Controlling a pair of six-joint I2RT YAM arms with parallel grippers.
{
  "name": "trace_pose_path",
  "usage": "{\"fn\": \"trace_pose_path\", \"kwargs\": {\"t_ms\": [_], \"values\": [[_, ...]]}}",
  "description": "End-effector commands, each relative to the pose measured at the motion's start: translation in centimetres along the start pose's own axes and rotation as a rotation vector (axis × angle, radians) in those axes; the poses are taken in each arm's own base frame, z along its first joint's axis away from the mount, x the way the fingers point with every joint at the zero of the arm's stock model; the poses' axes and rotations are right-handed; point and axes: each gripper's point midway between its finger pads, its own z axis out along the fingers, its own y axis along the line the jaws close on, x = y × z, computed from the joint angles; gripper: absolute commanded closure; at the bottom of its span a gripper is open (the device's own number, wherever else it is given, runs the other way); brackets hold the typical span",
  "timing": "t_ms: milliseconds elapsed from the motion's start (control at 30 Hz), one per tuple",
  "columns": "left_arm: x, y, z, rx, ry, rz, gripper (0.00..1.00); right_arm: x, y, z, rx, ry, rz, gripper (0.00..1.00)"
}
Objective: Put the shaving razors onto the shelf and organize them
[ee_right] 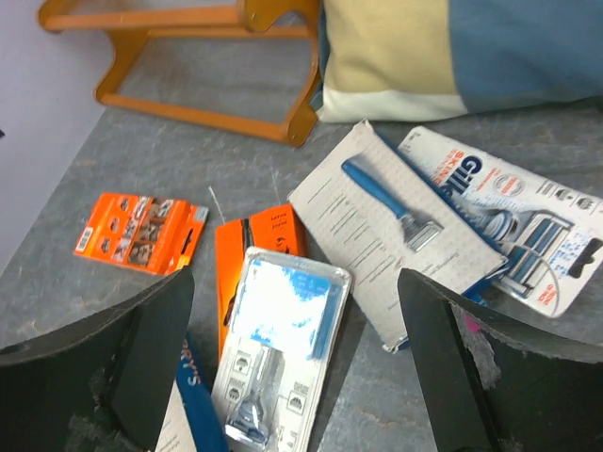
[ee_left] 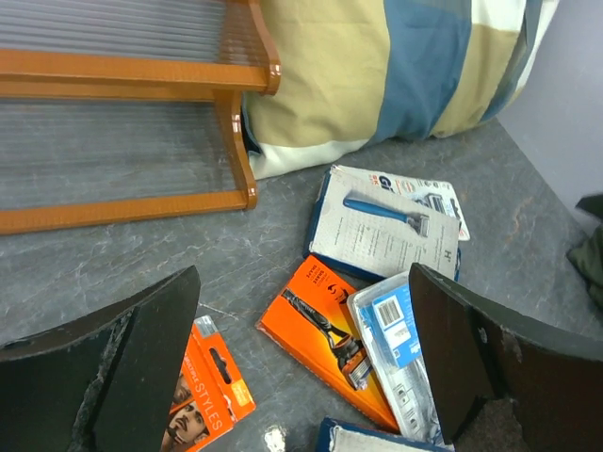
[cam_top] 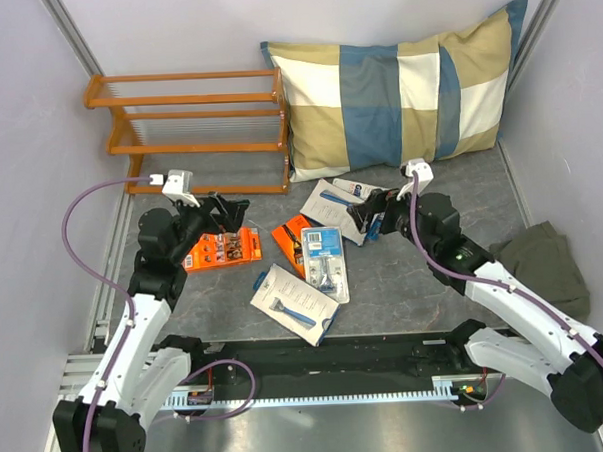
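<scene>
My right gripper will next go down and back onto the white box nearest the arms, at the box's uncovered corner beside the clear blister pack.
Six shaving razor packs lie loose on the grey table in front of the shelf [cam_top: 192, 131]. They are a small orange pack [cam_top: 222, 249], an orange razor pack [ee_left: 330, 334], a clear blister pack [cam_top: 325, 263] lying partly over it, a white box [cam_top: 295, 301] nearest the arms, a second white box [ee_right: 386, 235] and a white-carded blister pack [ee_right: 509, 226] by the pillow. My left gripper [cam_top: 226, 207] hovers open and empty above the small orange pack. My right gripper [cam_top: 369, 221] hovers open and empty over the second white box. All three tiers of the shelf are bare.
A blue-and-beige checked pillow [cam_top: 396, 92] leans against the back wall, right beside the shelf. An olive cloth [cam_top: 543, 260] lies crumpled at the right edge. Walls close in the table on the left and right.
</scene>
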Motion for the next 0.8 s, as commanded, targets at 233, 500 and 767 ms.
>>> {"fn": "trace_pose_path", "kwargs": {"t_ms": [233,500,767], "values": [[2.1,-0.2,0.9,-0.001,0.161,-0.095,0.0,3.7,1.6,-0.7,-0.031,0.155,-0.071,0.02],[3.4,-1.0,1.1,0.032,0.234,-0.199,0.0,6.6,3.0,-1.3,-0.081,0.213,-0.064,0.02],[5.7,-2.3,-0.8,0.062,0.323,-0.291,0.0,12.0,6.8,-2.8,-0.206,0.337,-0.091,0.02]]}}
